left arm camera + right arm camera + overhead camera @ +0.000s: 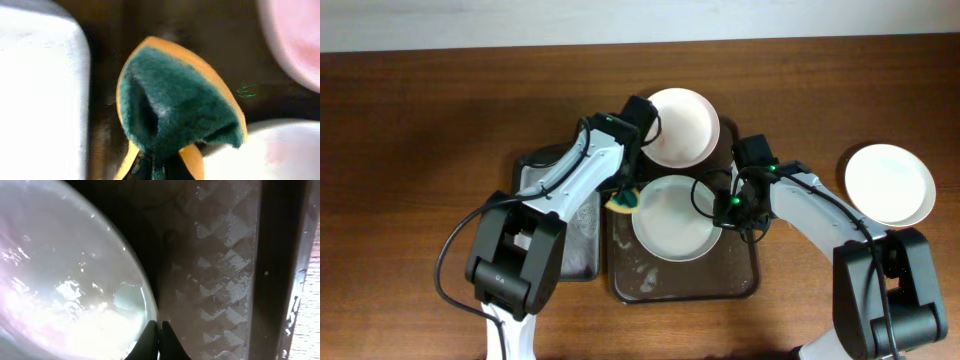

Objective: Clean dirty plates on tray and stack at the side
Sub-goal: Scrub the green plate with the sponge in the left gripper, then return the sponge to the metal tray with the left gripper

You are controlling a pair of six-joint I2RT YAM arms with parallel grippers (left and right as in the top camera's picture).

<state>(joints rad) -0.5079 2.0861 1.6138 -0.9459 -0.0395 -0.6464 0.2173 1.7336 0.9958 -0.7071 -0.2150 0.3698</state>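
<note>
Bare grey lining (581, 232) (40, 95) shows in the smaller black tray, so my left gripper should next go left in the overhead view, above that lining, and release the sponge.
The dark brown tray (705, 283) lies at the table's middle. A pale mint plate (670, 220) with wet foam lies in it. My right gripper (724, 210) is shut on this plate's right rim; in the right wrist view the fingers (160, 332) pinch the rim of the plate (65, 280). My left gripper (625, 190) is shut on a green and yellow sponge (621, 201) just left of the mint plate, and the sponge (175, 100) fills the left wrist view. A white plate (680, 127) with a pinkish tint rests at the tray's far edge. Another white plate (890, 185) sits on the table at the right.
A smaller black tray with a grey lining (570, 235) lies left of the brown tray, under my left arm; it also shows in the left wrist view (40, 100). Soapy water spots the brown tray's floor (215, 280).
</note>
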